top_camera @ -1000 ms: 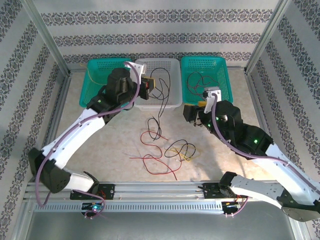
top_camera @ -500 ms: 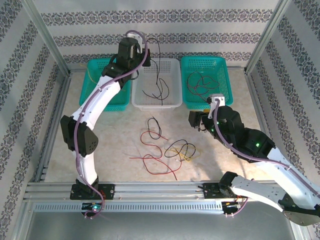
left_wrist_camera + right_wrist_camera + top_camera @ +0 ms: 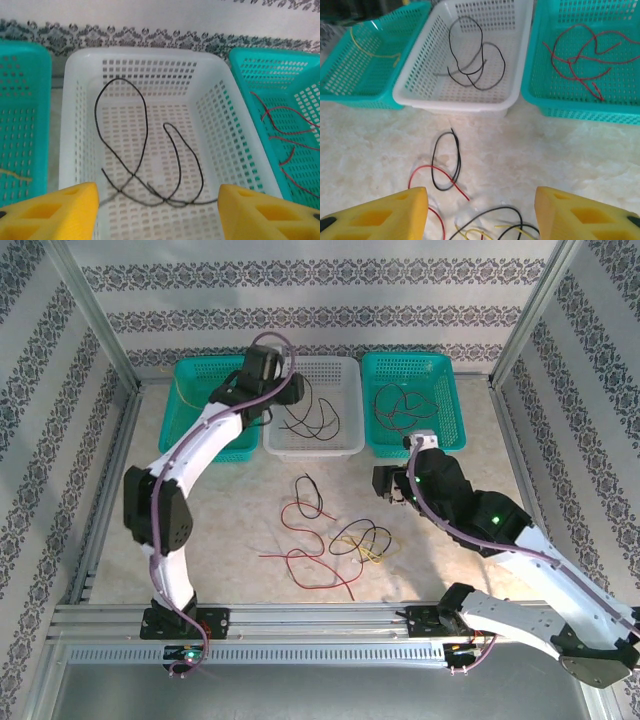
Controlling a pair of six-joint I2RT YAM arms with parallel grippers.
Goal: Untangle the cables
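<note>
The right gripper draws back and down onto the red cable's end (image 3: 360, 553) (image 3: 481, 236) at the black and yellow tangle next, since that lies below the fingers, nearer my base.
A black cable (image 3: 145, 125) lies looped on the floor of the white basket (image 3: 150, 52), also seen from above (image 3: 310, 420). My left gripper (image 3: 159, 210) hovers open over that basket's near edge, its yellow fingers apart and holding nothing. On the table lie a black loop (image 3: 459, 160) crossed by a red cable (image 3: 426, 167), and a black and yellow tangle (image 3: 510, 208). My right gripper (image 3: 481, 210) stands open well above the table, right of the tangle (image 3: 362, 540), gripping nothing.
The right teal basket (image 3: 580, 112) holds red cables (image 3: 575, 65). The left teal basket (image 3: 355, 95) holds a yellow cable (image 3: 370, 50). All three baskets stand in a row at the table's far side (image 3: 312, 452). Metal frame posts border the table.
The left gripper carried a black cable from the table up over the white basket, then came down and let it go into the basket. The right gripper shifted slightly left.
</note>
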